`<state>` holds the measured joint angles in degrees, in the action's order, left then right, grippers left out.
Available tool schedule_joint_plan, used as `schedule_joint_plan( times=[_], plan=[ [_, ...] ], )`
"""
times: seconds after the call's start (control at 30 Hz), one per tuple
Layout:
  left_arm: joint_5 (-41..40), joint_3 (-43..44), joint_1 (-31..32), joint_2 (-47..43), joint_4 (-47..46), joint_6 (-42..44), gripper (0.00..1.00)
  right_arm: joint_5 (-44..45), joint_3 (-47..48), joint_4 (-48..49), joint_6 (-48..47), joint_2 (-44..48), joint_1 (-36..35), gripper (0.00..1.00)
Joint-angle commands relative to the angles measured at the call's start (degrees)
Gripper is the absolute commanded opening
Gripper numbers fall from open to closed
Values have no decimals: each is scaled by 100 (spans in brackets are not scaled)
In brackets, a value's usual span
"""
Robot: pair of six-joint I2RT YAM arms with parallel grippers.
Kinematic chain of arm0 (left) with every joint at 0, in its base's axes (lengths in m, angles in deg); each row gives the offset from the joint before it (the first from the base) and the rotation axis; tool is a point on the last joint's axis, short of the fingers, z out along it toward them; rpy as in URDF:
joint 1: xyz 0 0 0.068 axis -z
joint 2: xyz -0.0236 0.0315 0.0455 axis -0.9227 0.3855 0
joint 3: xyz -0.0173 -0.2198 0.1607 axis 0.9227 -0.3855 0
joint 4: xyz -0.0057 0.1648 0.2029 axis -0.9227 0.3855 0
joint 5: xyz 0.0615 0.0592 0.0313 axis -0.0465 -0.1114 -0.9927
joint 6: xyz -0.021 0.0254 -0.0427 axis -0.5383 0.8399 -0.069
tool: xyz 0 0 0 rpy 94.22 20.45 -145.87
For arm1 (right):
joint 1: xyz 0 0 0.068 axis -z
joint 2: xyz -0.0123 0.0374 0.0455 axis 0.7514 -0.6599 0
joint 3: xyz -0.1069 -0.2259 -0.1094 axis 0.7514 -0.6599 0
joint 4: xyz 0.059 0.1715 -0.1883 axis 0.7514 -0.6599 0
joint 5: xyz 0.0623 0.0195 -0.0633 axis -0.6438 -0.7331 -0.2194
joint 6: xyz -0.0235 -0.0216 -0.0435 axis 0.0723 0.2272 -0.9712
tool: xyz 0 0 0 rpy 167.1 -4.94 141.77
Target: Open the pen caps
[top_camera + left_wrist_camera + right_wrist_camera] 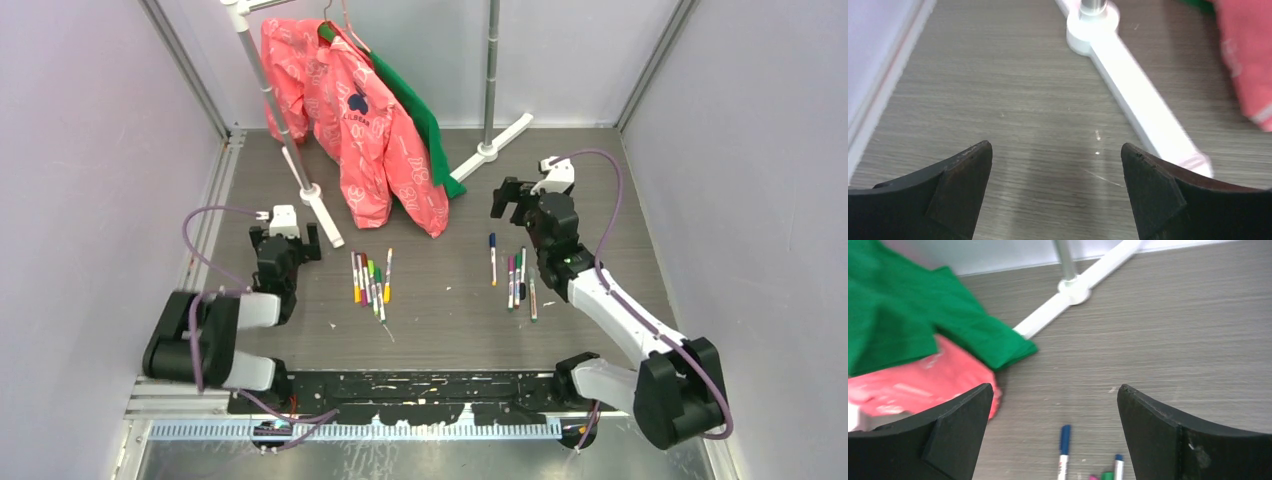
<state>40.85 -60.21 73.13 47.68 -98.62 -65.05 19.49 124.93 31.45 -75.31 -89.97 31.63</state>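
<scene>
The single blue-capped pen's white body (pixel 493 269) (pixel 1062 468) lies below and back from my right gripper, apart from the group, so I will next move the gripper's fingers back and down to either side of it.
Two groups of thin white pens with coloured caps lie on the grey table. The left group (pixel 369 280) has yellow, red, green and orange caps. The right group (pixel 518 278) has purple, green and blue caps, with a single blue-capped pen (pixel 492 258) beside it. The right wrist view shows that blue cap (pixel 1065 432), a second blue cap (pixel 1118 458) and a green cap (pixel 1107 475). My left gripper (pixel 286 236) (pixel 1056 150) is open and empty over bare table, left of the pens. My right gripper (pixel 510 205) (pixel 1054 390) is open and empty, above and behind the right group.
A white clothes rack stands at the back, with one foot (pixel 322 212) (pixel 1143 100) close to my left gripper and another (pixel 490 148) (pixel 1073 292) behind my right gripper. A pink jacket (pixel 370 130) and a green garment (pixel 425 120) (pixel 908 325) hang down to the table.
</scene>
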Motion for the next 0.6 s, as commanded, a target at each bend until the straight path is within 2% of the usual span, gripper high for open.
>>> schedule_joint_plan(
  times=[0.0,0.03,0.1,0.13,0.2,0.27,0.37,0.47,0.57],
  plan=[
    [-338,-149,310,-2157,686,-124,100,-70,-34,128,430,626,-245,100],
    [-211,-37,386,-3143,1345,-466,100,-94,-64,19,762,833,-244,100],
    [208,317,405,-4364,2641,-1179,100,-290,-198,205,934,1093,-243,100],
    [320,404,404,-4762,2912,-1489,100,-306,-231,313,970,1155,-244,100],
    [552,383,403,-5216,2998,-2172,100,-456,122,-167,1017,1124,-234,100],
    [1427,421,400,-5404,3043,-2647,100,-541,434,-609,1124,1035,-237,99],
    [3018,428,399,-5188,2469,-3413,100,-241,748,-1321,1285,990,-249,96],
    [3613,515,396,-4799,2342,-4165,100,60,1080,-2298,1305,903,-249,92],
    [3859,816,417,-4506,2851,-4338,100,45,1128,-2743,1412,835,-251,92]
  ],
)
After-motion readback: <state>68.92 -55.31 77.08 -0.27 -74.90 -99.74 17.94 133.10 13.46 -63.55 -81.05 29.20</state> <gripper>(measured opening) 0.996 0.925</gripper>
